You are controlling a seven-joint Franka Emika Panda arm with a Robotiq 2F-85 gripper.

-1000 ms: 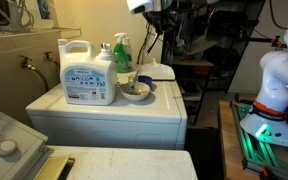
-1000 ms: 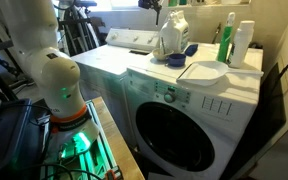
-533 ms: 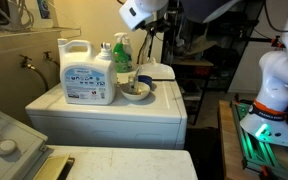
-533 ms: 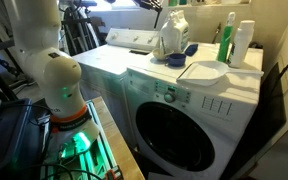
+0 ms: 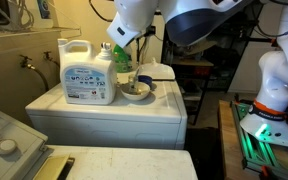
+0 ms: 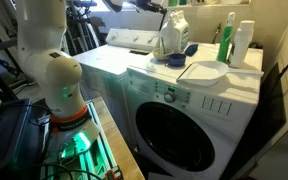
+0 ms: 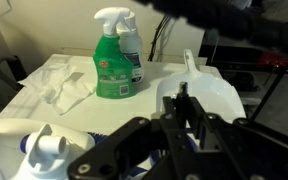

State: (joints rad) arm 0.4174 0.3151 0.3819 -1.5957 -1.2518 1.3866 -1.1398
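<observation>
My gripper is above the bowl [image 5: 135,91] beside the white detergent jug, and the bowl's open top is below my gripper's fingers. I need to move my gripper down toward it next and release what it holds.
In the wrist view my gripper [image 7: 183,100] hangs above a washer top; its dark fingers stand together with a thin dark thing between them. Below and beyond the fingertips lies a white dustpan [image 7: 206,95]. A green spray bottle [image 7: 109,65] stands upright to the left of it, with a white bottle [image 7: 132,48] behind it. A crumpled white cloth [image 7: 64,85] lies further left. A large white detergent jug [image 7: 29,150] fills the lower left. In an exterior view the blurred arm [image 5: 134,20] reaches over the jug [image 5: 87,75], the green bottle [image 5: 121,58] and a bowl [image 5: 135,91].
The washer [image 6: 184,110] stands next to a second machine [image 6: 109,55]. The robot's base [image 6: 63,141] stands beside them on a green-lit platform. A wall runs behind the bottles. A white dustpan [image 5: 156,72] lies at the far end of the washer top.
The arm has swung down and across into the exterior view, from the upper edge to just over the bottles and jug. The things on the washer have not moved.
</observation>
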